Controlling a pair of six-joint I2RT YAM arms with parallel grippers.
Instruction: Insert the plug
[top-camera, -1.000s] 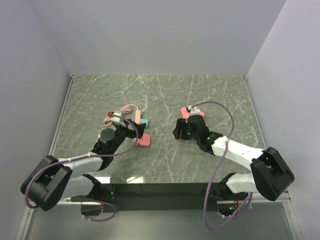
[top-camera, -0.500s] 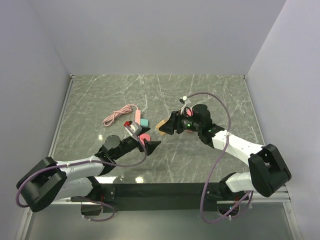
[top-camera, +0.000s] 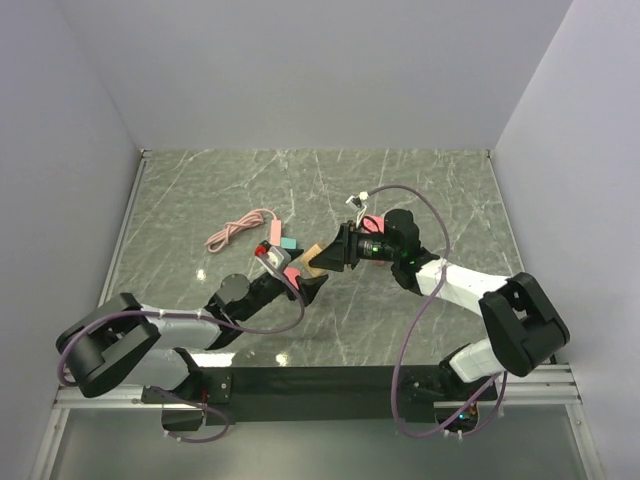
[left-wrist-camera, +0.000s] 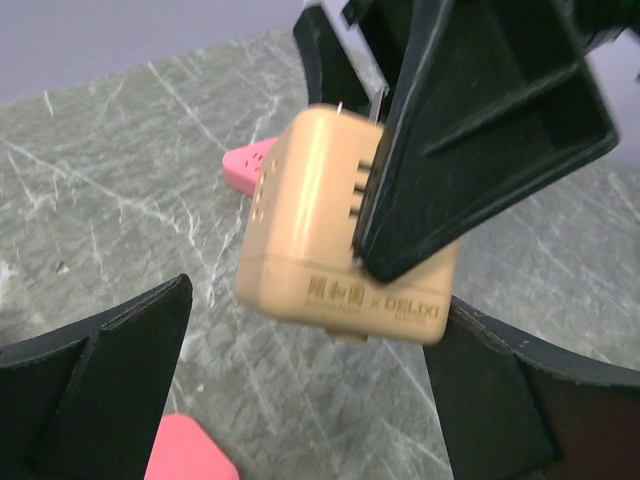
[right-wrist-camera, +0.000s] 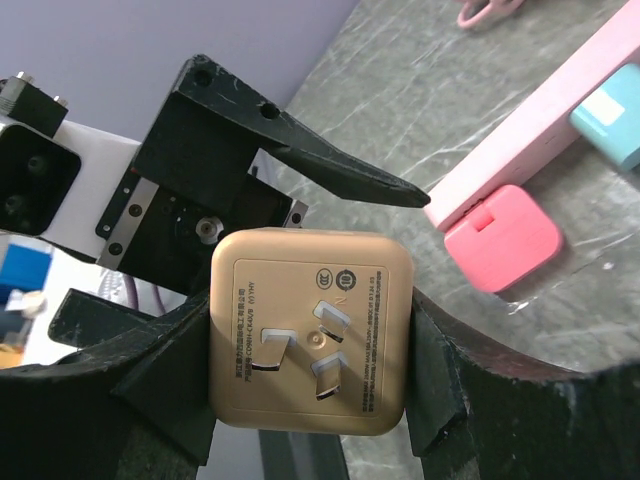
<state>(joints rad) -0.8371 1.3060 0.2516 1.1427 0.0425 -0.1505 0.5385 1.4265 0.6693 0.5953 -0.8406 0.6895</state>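
Observation:
I need to move my left gripper gently farther toward the plug's lower part (top-camera: 312, 263) (left-wrist-camera: 345, 290) next and close around it, because the gripper's two open fingers are already on either side there.
My right gripper (top-camera: 333, 256) is shut on a tan cube plug (top-camera: 317, 256) and holds it above the table, prongs toward its own camera (right-wrist-camera: 310, 340). My left gripper (top-camera: 308, 283) is open, its two fingers on either side of the plug's lower part; I cannot tell whether they touch. In the left wrist view the plug (left-wrist-camera: 330, 240) hangs between the left fingers (left-wrist-camera: 100, 380), with a right finger (left-wrist-camera: 470, 110) pressed on its side. A pink power strip (right-wrist-camera: 540, 140) lies on the table below, with a teal plug (right-wrist-camera: 610, 120) in it.
A pink block (right-wrist-camera: 500, 235) lies beside the strip's end. The strip's pink cable (top-camera: 238, 229) is coiled at the back left. Another pink piece (top-camera: 372, 224) lies behind the right arm. Grey walls enclose the marbled table (top-camera: 420, 180).
My right gripper has lifted the tan plug and carried it left. My left gripper has left the power strip, risen and moved right, and now brackets the plug.

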